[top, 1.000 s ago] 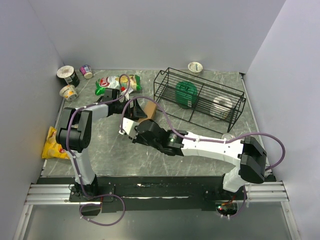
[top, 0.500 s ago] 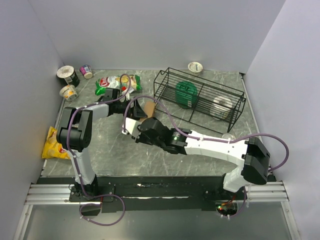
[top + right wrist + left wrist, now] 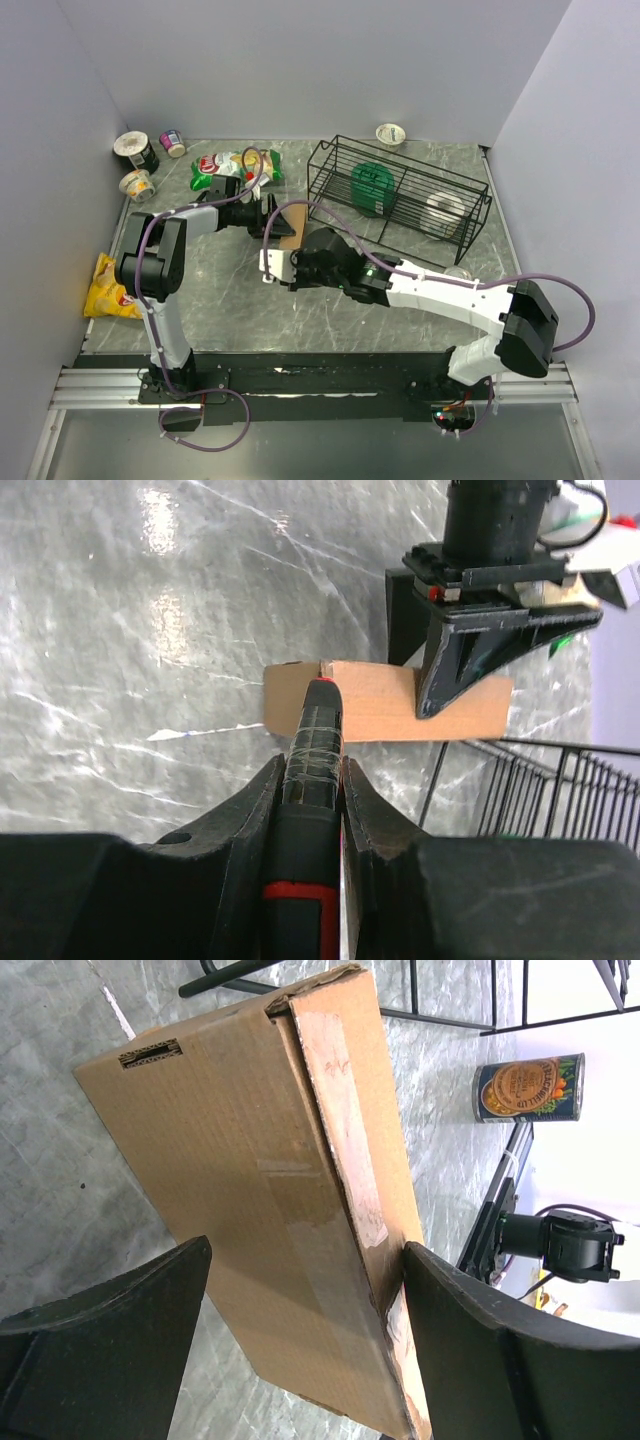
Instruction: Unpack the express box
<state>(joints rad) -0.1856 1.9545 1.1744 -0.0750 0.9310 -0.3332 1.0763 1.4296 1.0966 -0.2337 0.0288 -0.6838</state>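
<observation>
I will next move my right gripper off the box and down, then release the cutter tool on bare tabletop below it, to the right in the top view.
The express box (image 3: 260, 1170) is a plain brown carton standing on edge on the table, with a torn flap seam along its upper side. My left gripper (image 3: 305, 1270) is open, its fingers braced against the express box to steady it. It also shows in the top view (image 3: 266, 214) and the right wrist view (image 3: 440, 645). My right gripper (image 3: 312, 767) is shut on a black and red cutter tool (image 3: 314, 730). The tool's tip rests at the box's (image 3: 380, 700) upper left edge. In the top view my right gripper (image 3: 285, 260) is just in front of the box (image 3: 286, 238).
A black wire basket (image 3: 470, 185) with a green item (image 3: 370, 186) and a white roll (image 3: 441, 210) stands to the right. A green chip bag (image 3: 228, 165), several cups (image 3: 135, 150) and a yellow bag (image 3: 105, 285) lie to the left. A tin can (image 3: 529, 1087) stands beyond the box.
My right arm has swung to the right and drawn the tool a little right and nearer along the box. My left gripper has kept its hold with hardly any movement.
</observation>
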